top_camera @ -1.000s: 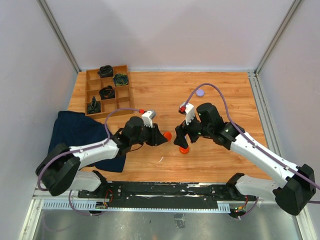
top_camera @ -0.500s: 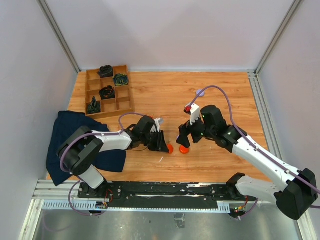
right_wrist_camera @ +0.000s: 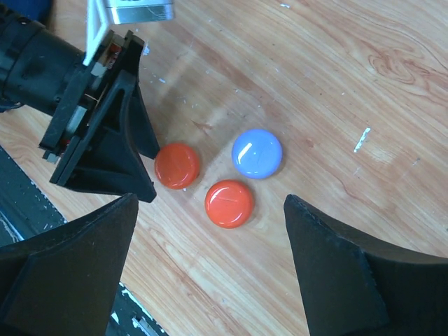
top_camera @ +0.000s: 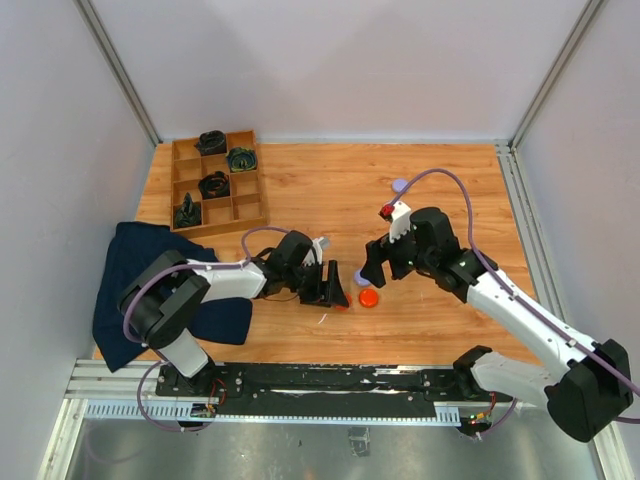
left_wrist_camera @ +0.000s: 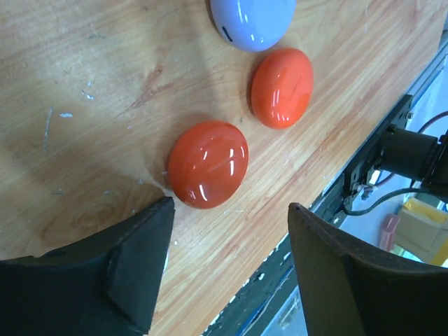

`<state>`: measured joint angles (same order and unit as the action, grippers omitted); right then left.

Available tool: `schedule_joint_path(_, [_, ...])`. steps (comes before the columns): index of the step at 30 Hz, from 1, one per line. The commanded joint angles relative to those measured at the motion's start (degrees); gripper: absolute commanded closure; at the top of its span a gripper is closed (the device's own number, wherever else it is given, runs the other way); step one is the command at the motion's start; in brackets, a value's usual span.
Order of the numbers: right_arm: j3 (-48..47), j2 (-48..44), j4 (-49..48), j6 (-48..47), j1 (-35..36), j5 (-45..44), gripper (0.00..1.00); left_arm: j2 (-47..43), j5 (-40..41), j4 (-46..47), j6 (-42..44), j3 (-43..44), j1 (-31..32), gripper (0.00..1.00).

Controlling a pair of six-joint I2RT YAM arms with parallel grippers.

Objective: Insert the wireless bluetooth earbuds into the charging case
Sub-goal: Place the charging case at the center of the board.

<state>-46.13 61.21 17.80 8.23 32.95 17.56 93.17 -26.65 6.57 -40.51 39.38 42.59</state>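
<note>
My right gripper needs to reach outward and down, its open fingers going around the far lavender disc [top_camera: 400,185], which is outward of and below it, clear of the cluster.
No earbuds show in any view. Three round glossy disc-shaped cases lie shut and close together on the wooden table: an orange-red one [left_wrist_camera: 208,164] [right_wrist_camera: 177,166], a second orange-red one [top_camera: 369,298] [right_wrist_camera: 229,204] [left_wrist_camera: 281,87] and a lavender one [top_camera: 360,275] [right_wrist_camera: 257,153] [left_wrist_camera: 252,21]. My left gripper [top_camera: 338,290] [left_wrist_camera: 231,210] is open and low on the table. Its fingertips sit just short of the first orange-red case, with nothing between them. My right gripper [top_camera: 375,268] [right_wrist_camera: 210,199] hangs open above the cluster, holding nothing.
Another lavender disc [top_camera: 400,185] lies farther back. A wooden compartment tray [top_camera: 252,190] with black coiled bundles [top_camera: 214,184] stands at the back left. A dark blue cloth [top_camera: 150,270] lies under the left arm. The black rail [top_camera: 330,380] runs along the table's near edge.
My left gripper carried an orange-red case down to the table beside the other one and opened, leaving it there. My right gripper drew back to the right, uncovering the lavender case.
</note>
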Motion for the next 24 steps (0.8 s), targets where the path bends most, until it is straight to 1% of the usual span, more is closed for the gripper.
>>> schedule_joint_path(1, [-1.6, 1.5, -1.0, 0.8, -2.0, 0.1, 0.13, -1.1, 5.4, -5.9, 1.0, 1.1, 0.4, 0.22])
schedule_joint_path(6, [-3.9, 5.0, -1.0, 0.4, -5.4, 1.1, 0.13, -5.6, 12.4, -11.3, 1.3, 1.8, -0.1, 0.04])
schedule_joint_path(7, [-4.5, 6.0, -1.0, 0.4, -6.4, 0.9, 0.13, -7.0, 13.7, -12.3, 1.5, 1.9, -0.5, 0.01])
schedule_joint_path(9, [-6.1, 8.4, -1.0, 0.4, -8.6, 0.2, 0.13, -10.3, 16.3, -14.9, 1.7, 2.1, -1.6, 0.01])
schedule_joint_path(11, [-7.4, 11.1, -1.3, 0.2, -10.5, -1.6, 0.13, -13.1, 16.8, -16.8, 2.4, 2.1, -3.3, 0.01])
schedule_joint_path(15, [-9.7, 17.4, -5.2, -0.3, -13.7, -4.8, 0.13, -17.3, 14.6, -19.7, 4.7, 2.7, -7.8, 0.01])
schedule_joint_path(20, [-13.9, 26.0, -10.8, -1.8, -16.3, -11.6, 0.15, -21.5, 13.6, -24.2, 9.0, 5.9, -12.9, 0.01])
schedule_joint_path(24, [-18.8, 33.9, -15.0, -2.2, -18.5, -14.8, 0.17, -24.5, 18.0, -28.3, 12.9, 10.4, -14.4, 0.01])
